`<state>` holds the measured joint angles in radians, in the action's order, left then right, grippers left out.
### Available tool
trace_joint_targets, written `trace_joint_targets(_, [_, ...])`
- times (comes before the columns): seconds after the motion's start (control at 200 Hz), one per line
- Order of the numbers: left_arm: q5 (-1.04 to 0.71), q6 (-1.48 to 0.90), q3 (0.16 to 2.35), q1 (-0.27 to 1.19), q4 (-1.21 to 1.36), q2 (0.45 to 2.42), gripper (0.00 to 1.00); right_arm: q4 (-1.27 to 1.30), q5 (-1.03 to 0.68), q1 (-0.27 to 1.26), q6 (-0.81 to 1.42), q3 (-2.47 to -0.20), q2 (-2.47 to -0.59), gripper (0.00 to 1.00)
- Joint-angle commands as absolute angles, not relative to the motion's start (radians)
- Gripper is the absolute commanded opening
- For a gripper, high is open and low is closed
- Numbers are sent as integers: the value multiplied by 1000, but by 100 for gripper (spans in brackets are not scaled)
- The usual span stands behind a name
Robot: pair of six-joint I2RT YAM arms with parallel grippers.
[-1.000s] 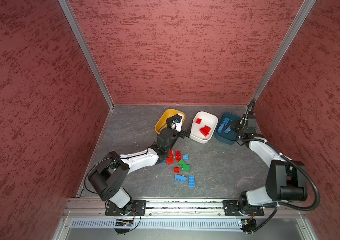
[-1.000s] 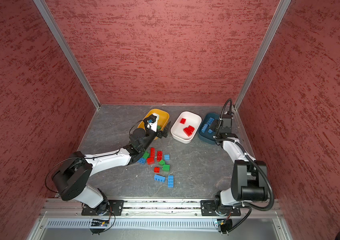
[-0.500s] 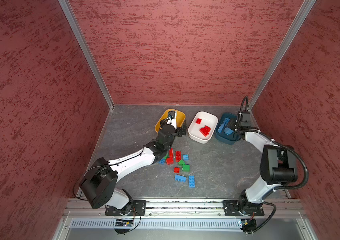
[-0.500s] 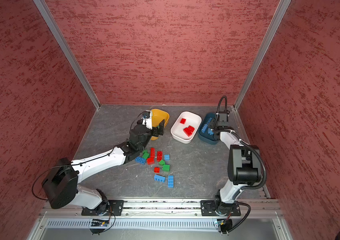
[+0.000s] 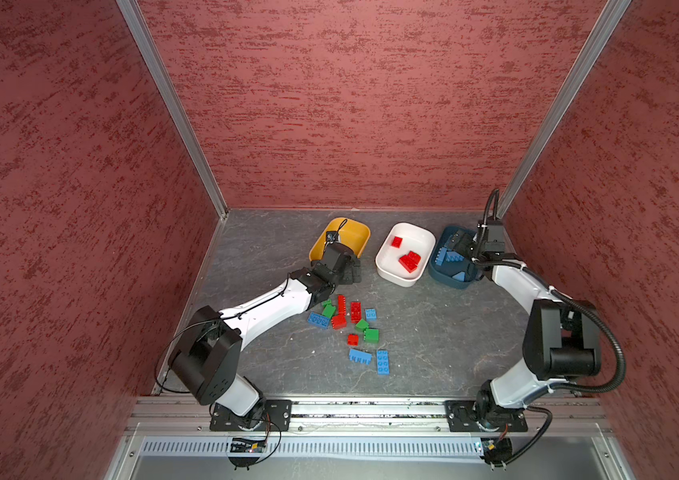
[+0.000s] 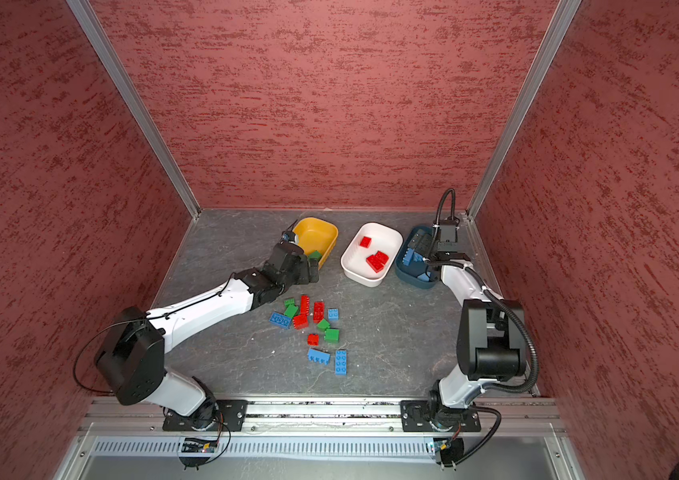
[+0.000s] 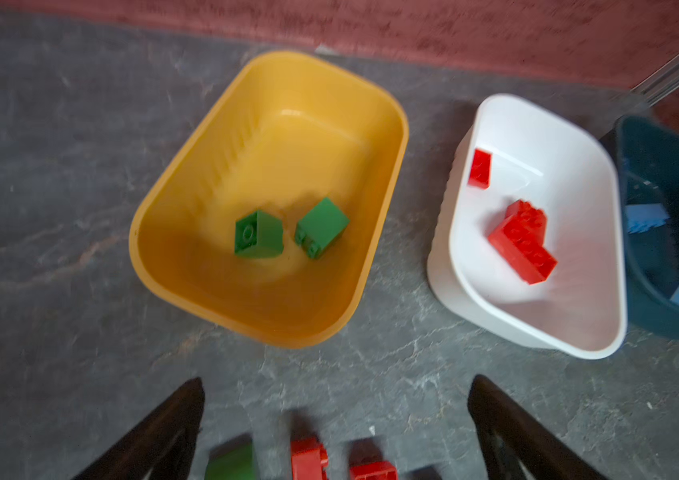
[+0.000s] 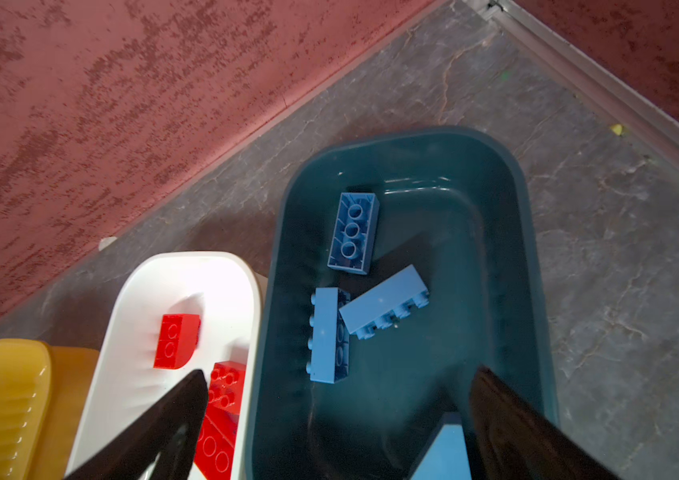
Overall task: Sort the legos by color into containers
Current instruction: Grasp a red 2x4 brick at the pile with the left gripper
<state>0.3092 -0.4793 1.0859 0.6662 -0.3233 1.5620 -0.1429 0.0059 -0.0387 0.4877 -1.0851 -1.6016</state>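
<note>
The far end of the red lego (image 5: 341, 299) beside the green one has bare floor on either side, so my left gripper should lower, draw back and close there.
My left gripper (image 7: 335, 399) stands open and empty just in front of the mustard yellow container (image 7: 396, 166), above the far edge of the loose legos (image 5: 350, 320). Two green legos (image 7: 258, 235) lie in that container. The white container (image 5: 412, 235) holds red legos (image 7: 522, 241). My right gripper (image 8: 337, 395) hangs open over the dark teal container (image 8: 524, 232), gripping nothing. Three long blue legos (image 8: 353, 232) lie on its floor. A sloped blue lego (image 8: 443, 453) rests beside one finger.
The loose pile mixes red, green and blue bricks on the grey floor, with two blue bricks (image 5: 371, 359) lying nearest the front rail. The three tubs stand side by side near the back wall; the teal one sits close to the right corner post (image 5: 508, 199).
My right gripper's jaws have gone from nearly shut to wide open over the teal container. My left gripper has drawn back from over the yellow container toward the loose pile.
</note>
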Motion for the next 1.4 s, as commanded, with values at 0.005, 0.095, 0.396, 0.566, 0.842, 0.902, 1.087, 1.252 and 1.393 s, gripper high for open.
trace_joint_targets(0.005, [249,-589,1142,659,-542,1613,93,-97,-46,-25,522,-1055,-1568,99])
trace_joint_targets(0.095, [206,-591,1180,663,-603,1662,79,-87,-57,-18,532,-1048,-1565,99])
trace_joint_targets(0.396, [166,-583,1279,665,-692,1830,53,-71,-69,-7,548,-1036,-1571,99])
trace_joint_targets(0.566, [149,-594,1305,663,-695,1894,45,-79,-82,-6,538,-1039,-1571,99])
trace_joint_targets(0.842, [128,-527,1319,651,-692,1960,36,-28,-237,68,395,-1038,-1575,98])
trace_joint_targets(0.902, [106,-505,1329,644,-692,1971,31,-21,-246,85,378,-1041,-1575,98])
trace_joint_targets(1.087, [117,-461,1341,650,-692,1939,17,42,-290,124,336,-1027,-1563,98])
trace_joint_targets(1.252, [148,-463,1325,650,-620,1870,15,115,-319,135,309,-970,-1534,98])
trace_joint_targets(1.393, [125,-474,1343,649,-496,1844,16,173,-322,138,312,-914,-1495,98])
